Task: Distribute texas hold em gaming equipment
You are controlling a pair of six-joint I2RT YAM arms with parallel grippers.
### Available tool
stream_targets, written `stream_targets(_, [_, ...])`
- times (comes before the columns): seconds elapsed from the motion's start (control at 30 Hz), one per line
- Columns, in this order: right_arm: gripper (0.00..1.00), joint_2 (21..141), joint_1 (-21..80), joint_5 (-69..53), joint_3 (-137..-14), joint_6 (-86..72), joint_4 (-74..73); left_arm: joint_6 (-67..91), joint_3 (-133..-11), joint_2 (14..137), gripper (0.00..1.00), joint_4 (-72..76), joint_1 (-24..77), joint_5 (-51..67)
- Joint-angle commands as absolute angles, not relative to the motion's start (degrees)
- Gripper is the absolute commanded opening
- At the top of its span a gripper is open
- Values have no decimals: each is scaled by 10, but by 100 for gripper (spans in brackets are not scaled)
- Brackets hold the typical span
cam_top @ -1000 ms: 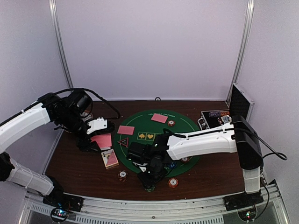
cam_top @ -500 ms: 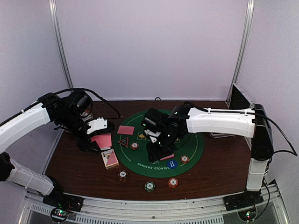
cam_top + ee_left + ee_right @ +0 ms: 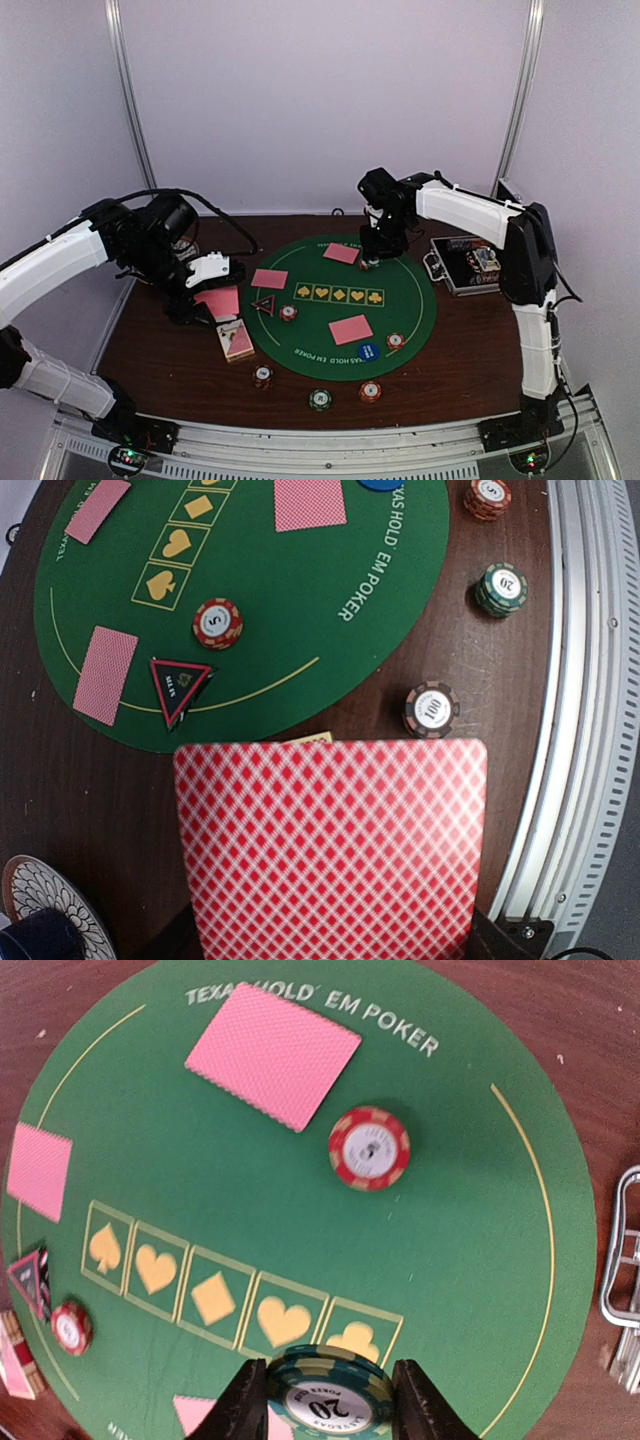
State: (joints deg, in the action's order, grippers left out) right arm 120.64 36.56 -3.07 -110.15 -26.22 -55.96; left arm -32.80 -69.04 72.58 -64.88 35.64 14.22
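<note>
The green chip [image 3: 328,1395] needs to come down next in my right gripper onto the bare felt between the far red chip and the metal case, beside that red chip.
My left gripper [image 3: 205,300] is shut on a pink-backed card [image 3: 330,845], held above the bare table left of the mat, over the deck [image 3: 236,340]. My right gripper [image 3: 375,252] is shut on a green "20" chip [image 3: 328,1395] and hovers over the mat's far side, near a red chip [image 3: 369,1148] and a pink card [image 3: 272,1055]. More cards lie at the mat's left [image 3: 269,278] and near-middle [image 3: 351,329]. Red chips [image 3: 288,313] [image 3: 396,341] and a blue chip [image 3: 368,350] sit on the mat. A dark "100" chip [image 3: 431,709], a green one [image 3: 501,588] and an orange one [image 3: 487,497] lie on the wood.
The round green felt mat [image 3: 400,300] fills the table's middle, with a black-and-red triangular marker [image 3: 180,685] near its left edge. An open metal case [image 3: 465,262] stands at the right. A patterned round object [image 3: 40,905] lies at the far left. A metal rail [image 3: 590,680] runs along the front.
My right arm has swung from the table's near edge across the mat to its far side. A pink card now lies on the mat's near-middle. My left arm has not moved.
</note>
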Motion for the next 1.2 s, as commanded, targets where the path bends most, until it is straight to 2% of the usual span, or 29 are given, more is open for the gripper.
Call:
stream_targets(0.0, [12,1300,323,-7,-1199,-235,-590,-325,-707,724,0,-648,358,155])
stream_targets(0.2, [11,1395,287,-11,-1297,-236,-609,-328,-704,723,0,-647,358,152])
stream_targets(0.47, [12,1441,266,-35,-1335,-242,-605,-328,-703,725,0,-647,358,151])
stream_targets(0.63, [24,1459,259,-44,-1337,-244,-602,-327,-703,726,0,-644,358,151])
stream_targets(0.73, [45,1461,256,-45,-1337,-246,-601,-327,-703,727,0,-644,358,150])
stream_targets(0.8, [53,1458,255,-44,-1337,-245,-602,-328,-703,727,0,-644,358,149])
stream_targets(1.0, [64,1428,255,-47,-1340,-240,-605,-327,-701,727,0,-644,358,152])
stream_targets(1.17, [65,1374,262,-50,-1322,-237,-606,-326,-706,727,0,-644,358,152])
